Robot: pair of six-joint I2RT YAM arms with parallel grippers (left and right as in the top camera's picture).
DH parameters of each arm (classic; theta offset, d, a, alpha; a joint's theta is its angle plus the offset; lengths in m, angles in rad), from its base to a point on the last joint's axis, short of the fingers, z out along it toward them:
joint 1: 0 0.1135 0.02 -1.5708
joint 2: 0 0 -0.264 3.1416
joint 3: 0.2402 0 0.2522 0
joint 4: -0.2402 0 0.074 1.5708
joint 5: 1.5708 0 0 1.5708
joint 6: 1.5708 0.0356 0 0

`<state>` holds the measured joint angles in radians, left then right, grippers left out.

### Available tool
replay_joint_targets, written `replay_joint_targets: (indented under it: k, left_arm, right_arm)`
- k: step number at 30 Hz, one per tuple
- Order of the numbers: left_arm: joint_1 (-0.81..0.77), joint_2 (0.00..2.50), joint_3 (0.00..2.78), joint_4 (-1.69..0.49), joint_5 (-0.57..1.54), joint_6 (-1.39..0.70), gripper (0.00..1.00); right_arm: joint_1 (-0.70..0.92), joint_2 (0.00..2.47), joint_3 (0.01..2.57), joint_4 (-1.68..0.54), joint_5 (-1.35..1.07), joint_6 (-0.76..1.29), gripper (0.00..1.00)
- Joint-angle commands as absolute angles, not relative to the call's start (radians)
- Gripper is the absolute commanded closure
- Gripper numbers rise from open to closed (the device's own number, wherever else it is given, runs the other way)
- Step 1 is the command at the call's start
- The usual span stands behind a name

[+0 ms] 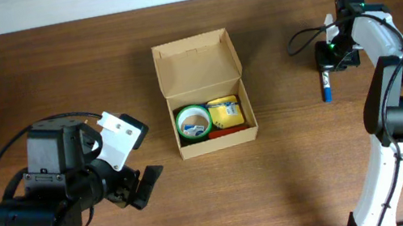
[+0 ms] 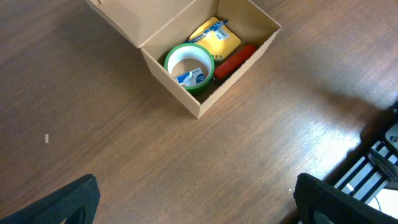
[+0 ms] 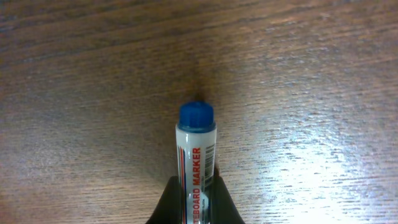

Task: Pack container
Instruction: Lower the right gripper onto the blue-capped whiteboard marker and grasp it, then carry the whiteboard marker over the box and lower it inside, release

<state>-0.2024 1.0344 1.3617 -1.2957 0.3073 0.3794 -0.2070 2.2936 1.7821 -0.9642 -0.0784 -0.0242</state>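
I will next carry the marker [image 1: 328, 89] in my right gripper up and over the box and turn it crosswise. Then I will let it go down along the box's lid side [image 1: 209, 97], where there is a gap.
The container [image 1: 198, 66] is a tan cardboard box standing open at the table's middle, its flap lid leaning back. Inside lie a green tape roll [image 1: 193, 123], a yellow item [image 1: 225, 111] and a red item [image 1: 231, 132]. The box also shows in the left wrist view [image 2: 200, 106], with the tape roll [image 2: 189, 65]. My right gripper [image 1: 328, 67] is shut on a whiteboard marker with a blue cap [image 3: 196, 149], at the table's right; the marker [image 1: 328, 89] points toward the front. My left gripper [image 1: 141, 185] is open and empty, left of and in front of the box.
Both arm bases stand at the table's front edge, the left [image 1: 31, 223] and the right [image 1: 393, 179]. A black frame [image 2: 373, 168] shows beyond the table edge in the left wrist view.
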Motion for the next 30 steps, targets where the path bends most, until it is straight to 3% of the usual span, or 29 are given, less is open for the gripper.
replay_joint_targets:
  k: [1, 9, 18, 30]
  left_arm:
    - [-0.198, 1.035, 1.375, -1.295, 0.31, 0.398, 0.0]
    - [-0.198, 1.035, 1.375, -1.295, 0.311, 0.398, 0.0]
    - [-0.198, 1.035, 1.375, -1.295, 0.311, 0.398, 0.0]
    - [-0.198, 1.035, 1.375, -1.295, 0.311, 0.398, 0.0]
  right_arm:
    - [-0.198, 2.316, 1.767, -1.0, -0.045, 0.002, 0.96]
    - [-0.148, 2.297, 1.931, -1.126, -0.052, 0.001, 0.96]
    - [-0.039, 2.29, 2.293, -1.295, -0.057, -0.014, 0.96]
    - [0.205, 2.289, 2.656, -1.45, -0.108, -0.33, 0.96]
